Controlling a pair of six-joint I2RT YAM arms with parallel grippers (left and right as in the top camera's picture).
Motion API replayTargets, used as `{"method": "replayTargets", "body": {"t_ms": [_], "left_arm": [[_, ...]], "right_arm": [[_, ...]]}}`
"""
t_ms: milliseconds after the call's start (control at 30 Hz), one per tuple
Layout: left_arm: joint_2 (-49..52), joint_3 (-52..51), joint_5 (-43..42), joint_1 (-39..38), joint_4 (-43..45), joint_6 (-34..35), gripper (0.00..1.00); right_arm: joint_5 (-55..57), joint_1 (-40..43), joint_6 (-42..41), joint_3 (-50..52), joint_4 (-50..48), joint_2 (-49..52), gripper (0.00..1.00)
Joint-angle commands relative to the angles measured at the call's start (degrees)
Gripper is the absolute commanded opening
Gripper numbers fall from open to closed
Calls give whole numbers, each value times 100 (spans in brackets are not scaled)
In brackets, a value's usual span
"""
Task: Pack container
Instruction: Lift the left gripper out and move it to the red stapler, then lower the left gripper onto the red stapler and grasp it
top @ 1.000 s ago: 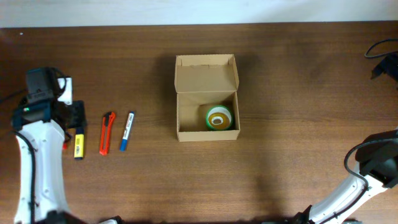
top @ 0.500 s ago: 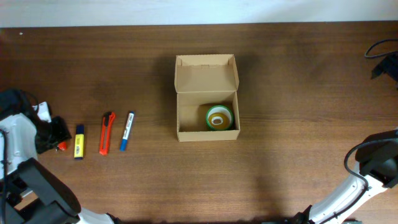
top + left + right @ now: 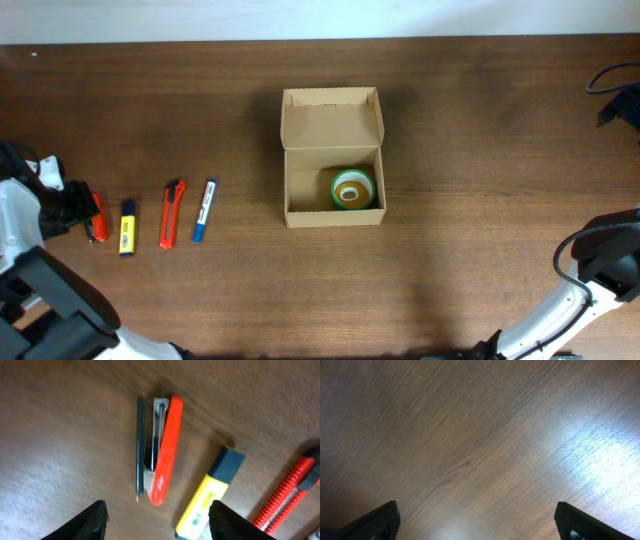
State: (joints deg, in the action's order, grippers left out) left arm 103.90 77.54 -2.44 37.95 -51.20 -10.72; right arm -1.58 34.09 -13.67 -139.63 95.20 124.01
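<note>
The left gripper lowers onto the stapler (image 3: 96, 215) next, one finger beside each long side, and closes, since it lies on the wood below my open, empty fingers.
The container (image 3: 333, 160) is a tan cardboard box in the middle of the table, its flap lid folded open at the back. A green tape roll (image 3: 352, 188) lies in its right half. My left gripper (image 3: 157, 522) hangs open at the far left, just short of a red stapler (image 3: 162, 450), with nothing between its fingers (image 3: 95, 520). Right of the stapler (image 3: 96, 215) lies a yellow highlighter (image 3: 210, 492). My right gripper (image 3: 477, 522) stands wide open over bare wood at the lower right, far from the box.
A red utility knife (image 3: 172, 213) and a blue marker (image 3: 204, 209) lie in a row right of the yellow highlighter (image 3: 127, 227), left of the box. A black cable (image 3: 612, 85) sits at the back right corner. The right arm (image 3: 605, 265) stands near the front right edge.
My left arm has swung forward and outward to the table's left edge, uncovering the red stapler. The right arm and the box have not moved.
</note>
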Motion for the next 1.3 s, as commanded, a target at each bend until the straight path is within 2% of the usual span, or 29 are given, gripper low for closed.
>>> {"method": "replayTargets", "body": {"t_ms": [0, 433, 1067, 1267], "left_arm": [[306, 313, -83, 20, -63, -232, 64], [1021, 472, -59, 17, -31, -308, 63], [1449, 474, 133, 20, 131, -310, 61], [1451, 474, 138, 20, 164, -380, 37]], "right_arm": [[31, 7, -7, 15, -2, -160, 99], [31, 7, -7, 15, -2, -160, 99], [31, 7, -7, 15, -2, -160, 99], [31, 7, -9, 15, -2, -160, 99]]}}
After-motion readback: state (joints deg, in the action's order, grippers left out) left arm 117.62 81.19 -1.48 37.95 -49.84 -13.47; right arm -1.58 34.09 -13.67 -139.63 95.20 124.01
